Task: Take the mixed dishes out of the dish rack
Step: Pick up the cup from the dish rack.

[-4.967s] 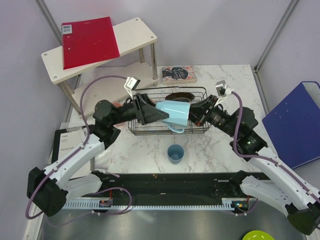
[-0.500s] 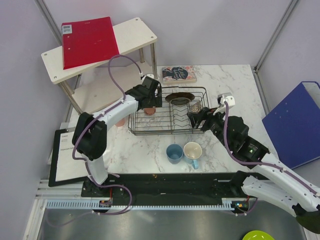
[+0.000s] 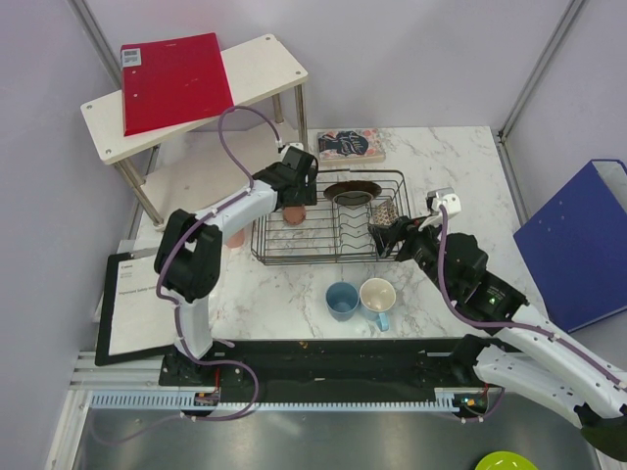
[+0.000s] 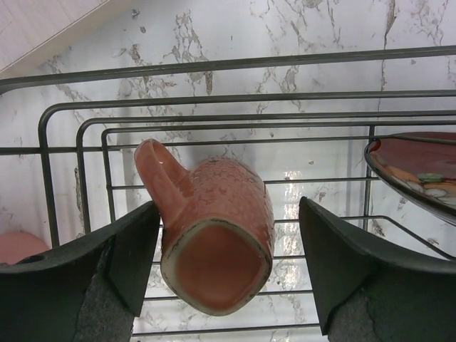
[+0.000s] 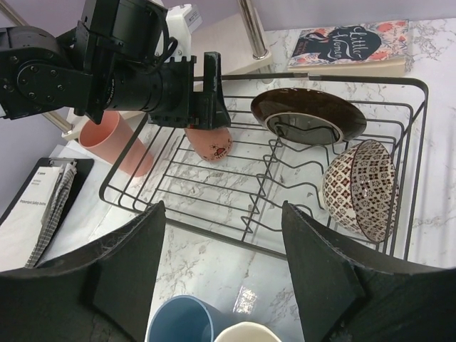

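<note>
I will next move my right gripper to the left in the top view and close it on the pink cup, since my left gripper is already around the cup's body.
A small pink cup stands upside down in the dish rack. My left gripper is open around it: the left finger is at the handle and a gap remains on the right. From above, this cup sits at the rack's back left. A dark plate and a red-speckled bowl stand in the rack. My right gripper hangs open and empty over the rack's front edge. A blue cup and a light-blue mug stand on the table, and a salmon tumbler stands left of the rack.
A white shelf with a red folder stands at the back left. A book lies behind the rack, a clipboard at the left edge, a blue binder at the right, and a lime-green dish at the bottom.
The light-blue mug held over the rack five seconds ago now stands by the blue cup. My left jaws have moved into place round the pink cup. The right arm has moved down and opened its jaws.
</note>
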